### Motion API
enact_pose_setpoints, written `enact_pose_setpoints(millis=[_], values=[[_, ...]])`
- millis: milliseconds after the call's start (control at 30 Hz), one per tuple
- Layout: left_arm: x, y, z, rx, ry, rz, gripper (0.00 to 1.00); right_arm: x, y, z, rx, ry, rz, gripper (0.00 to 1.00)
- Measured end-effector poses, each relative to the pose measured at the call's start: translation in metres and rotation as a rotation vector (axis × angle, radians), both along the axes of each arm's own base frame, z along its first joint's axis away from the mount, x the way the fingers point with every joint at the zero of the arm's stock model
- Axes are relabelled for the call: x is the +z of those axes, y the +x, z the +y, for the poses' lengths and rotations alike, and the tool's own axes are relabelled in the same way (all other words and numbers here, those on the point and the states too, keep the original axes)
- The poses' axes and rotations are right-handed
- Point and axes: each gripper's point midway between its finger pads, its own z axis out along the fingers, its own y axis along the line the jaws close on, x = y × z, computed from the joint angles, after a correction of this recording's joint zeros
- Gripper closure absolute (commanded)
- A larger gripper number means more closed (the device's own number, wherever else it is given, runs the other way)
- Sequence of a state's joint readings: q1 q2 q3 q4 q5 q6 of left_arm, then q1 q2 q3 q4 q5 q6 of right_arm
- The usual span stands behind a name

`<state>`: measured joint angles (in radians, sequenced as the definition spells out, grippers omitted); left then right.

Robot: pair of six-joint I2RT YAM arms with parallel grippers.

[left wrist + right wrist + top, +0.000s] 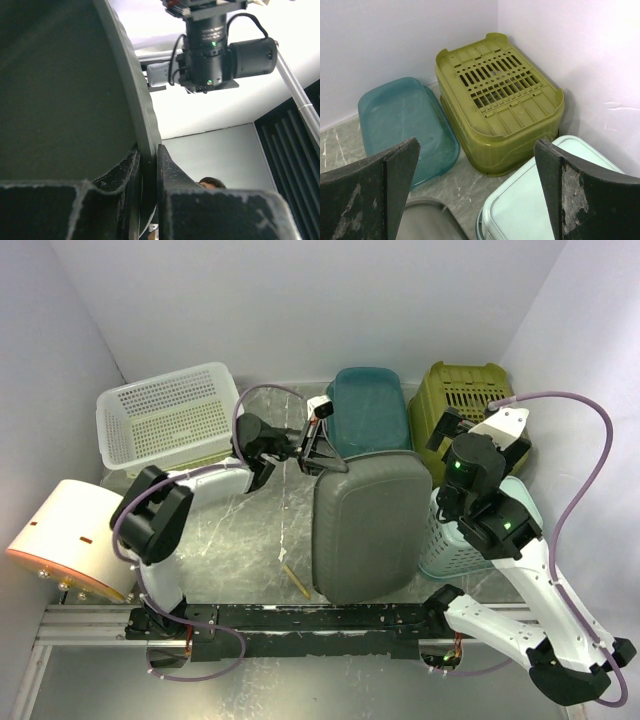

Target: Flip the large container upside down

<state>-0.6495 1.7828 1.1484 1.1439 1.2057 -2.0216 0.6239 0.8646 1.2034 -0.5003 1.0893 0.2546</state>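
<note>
The grey tub's broad smooth side already points up, so I will next lower the tub's held rim a little with my left gripper and release it while it is still above the table.
The large container (pixel 370 525) is a grey tub in the middle of the table, tipped so that one broad smooth face is towards the top camera. My left gripper (pixel 318 455) is shut on its rim at the far left corner. In the left wrist view the rim (pixel 142 120) runs down between the two pads (pixel 172 172), and the grey wall (pixel 60 90) fills the left side. My right gripper (pixel 470 425) hangs open to the right of the tub, holding nothing. In the right wrist view its gripper (pixel 477 145) stands wide, with a corner of the grey container (pixel 432 220) below it.
A teal tray (pixel 368 410) lies behind the tub. An upturned olive basket (pixel 462 395) sits in the back right corner, and a mint basket (pixel 455 545) is under my right arm. A white basket (pixel 170 415) is back left, a round cream object (pixel 65 540) at far left, a wooden stick (pixel 296 581) near the front rail.
</note>
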Motion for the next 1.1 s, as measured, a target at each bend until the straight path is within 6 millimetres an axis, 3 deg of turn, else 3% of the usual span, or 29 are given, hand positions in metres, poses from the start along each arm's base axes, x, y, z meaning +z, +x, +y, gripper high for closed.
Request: enact_pose_setpoints(millis=[167,267,333,400,467,533,567,600,800,933,1100], values=[[-0.031,0.014,-0.010,0.008,-0.014,0.019,0.93,-0.001,-0.004,-0.002,-0.004,0.017,-0.004,0.00],[-0.039,0.019,-0.011,0.011,-0.005,0.042,0.93,-0.003,-0.004,-0.003,-0.004,0.014,0.003,0.00],[-0.040,0.023,-0.010,0.012,-0.002,0.040,0.80,-0.004,-0.004,-0.003,-0.005,0.012,0.009,0.00],[-0.041,0.026,-0.006,0.010,0.000,0.030,0.73,-0.006,-0.004,-0.002,-0.003,0.014,0.012,0.00],[-0.046,0.032,-0.002,0.009,0.013,0.028,0.59,-0.007,-0.004,-0.002,-0.002,0.017,0.015,0.00],[-0.056,0.041,0.005,0.010,0.035,0.029,0.35,-0.009,-0.004,-0.001,0.000,0.021,0.019,0.00],[-0.064,0.048,0.010,0.005,0.055,0.033,0.13,-0.010,-0.005,-0.001,0.000,0.023,0.022,0.00],[-0.072,0.055,0.014,0.008,0.066,0.034,0.01,-0.011,-0.005,-0.001,0.002,0.025,0.025,0.00],[-0.132,0.098,0.027,0.017,0.123,0.062,0.01,-0.017,-0.008,0.003,0.034,0.056,0.039,0.00],[-0.170,0.110,0.027,-0.020,0.164,0.093,0.01,-0.020,-0.013,0.003,0.049,0.076,0.044,0.00],[-0.181,0.117,0.029,-0.042,0.172,0.072,0.01,-0.022,-0.013,0.004,0.057,0.089,0.050,0.00]])
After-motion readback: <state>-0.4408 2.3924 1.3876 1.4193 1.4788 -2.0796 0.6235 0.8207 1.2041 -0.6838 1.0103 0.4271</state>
